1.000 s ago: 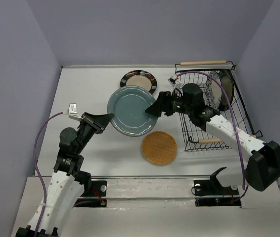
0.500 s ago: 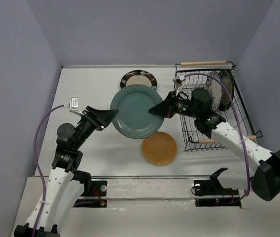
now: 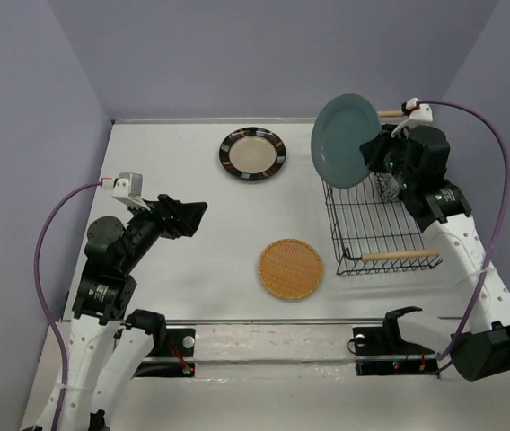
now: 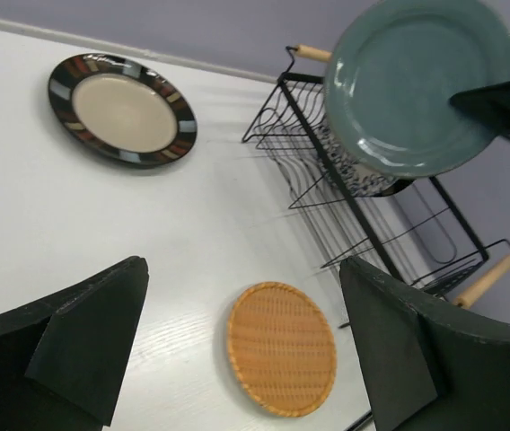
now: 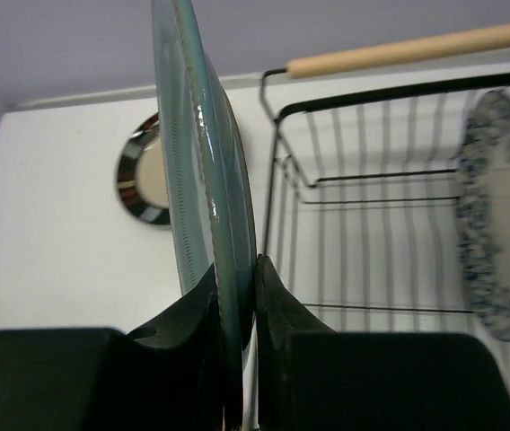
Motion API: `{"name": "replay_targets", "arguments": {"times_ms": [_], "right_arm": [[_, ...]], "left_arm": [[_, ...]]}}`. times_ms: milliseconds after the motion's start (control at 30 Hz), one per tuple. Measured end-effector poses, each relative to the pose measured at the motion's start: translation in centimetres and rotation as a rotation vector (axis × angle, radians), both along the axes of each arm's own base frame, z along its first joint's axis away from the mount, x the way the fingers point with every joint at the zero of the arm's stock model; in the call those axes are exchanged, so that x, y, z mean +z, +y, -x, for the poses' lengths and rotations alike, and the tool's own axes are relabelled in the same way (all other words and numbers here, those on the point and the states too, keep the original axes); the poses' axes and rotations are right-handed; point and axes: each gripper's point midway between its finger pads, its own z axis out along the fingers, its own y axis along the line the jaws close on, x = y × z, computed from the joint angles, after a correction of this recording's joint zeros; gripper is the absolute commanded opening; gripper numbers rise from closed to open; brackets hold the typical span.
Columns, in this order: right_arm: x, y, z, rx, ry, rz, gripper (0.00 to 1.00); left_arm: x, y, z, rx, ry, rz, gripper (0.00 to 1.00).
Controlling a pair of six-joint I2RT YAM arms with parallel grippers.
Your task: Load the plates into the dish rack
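Note:
Next, my right gripper tips downward and lowers to release the teal-blue plate (image 3: 345, 139) in the gap (image 3: 371, 191) beside the floral plate, since that gap lies below my gripper.
My right gripper (image 3: 373, 153) (image 5: 237, 269) is shut on the rim of the teal-blue plate (image 3: 345, 139) (image 5: 206, 135) (image 4: 417, 81). It holds the plate on edge in the air over the far left corner of the black wire dish rack (image 3: 331, 224) (image 5: 363, 90) (image 4: 327, 171). A white plate with a blue floral pattern (image 5: 497, 242) (image 3: 386, 187) stands upright in the rack. My left gripper (image 3: 192, 215) (image 4: 241, 269) is open and holds nothing, at the left above the table. A cream plate with a dark striped rim (image 3: 252, 154) (image 4: 122, 109) and an orange wicker plate (image 3: 290, 268) (image 4: 282, 359) lie flat on the table.
The rack has light wooden rod handles at its far end (image 5: 399, 52) and its near end (image 3: 399, 256). Purple walls close the table in at the back and both sides. The wicker plate lies just left of the rack's near corner.
The left gripper let go of the teal-blue plate, opened and drew back left. The right gripper shut on the plate, lifted it right over the rack and turned it on edge.

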Motion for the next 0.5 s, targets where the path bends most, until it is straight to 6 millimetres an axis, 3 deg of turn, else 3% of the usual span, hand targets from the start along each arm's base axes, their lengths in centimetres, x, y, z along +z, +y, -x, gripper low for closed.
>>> {"name": "replay_targets", "arguments": {"times_ms": [233, 333, 500], "right_arm": [[1.7, -7.3, -1.6, -0.281, -0.043, 0.33, 0.07], [0.4, -9.3, -2.7, -0.348, -0.002, 0.468, 0.07], [-2.7, -10.6, -4.3, -0.363, 0.085, 0.634, 0.07]], "left_arm": [[-2.0, 1.1, 0.6, 0.038, 0.0, -0.129, 0.99], [-2.4, 0.9, 0.9, 0.031, -0.017, -0.138, 0.99], [-5.0, 0.2, 1.0, 0.003, 0.028, -0.17, 0.99]]}}
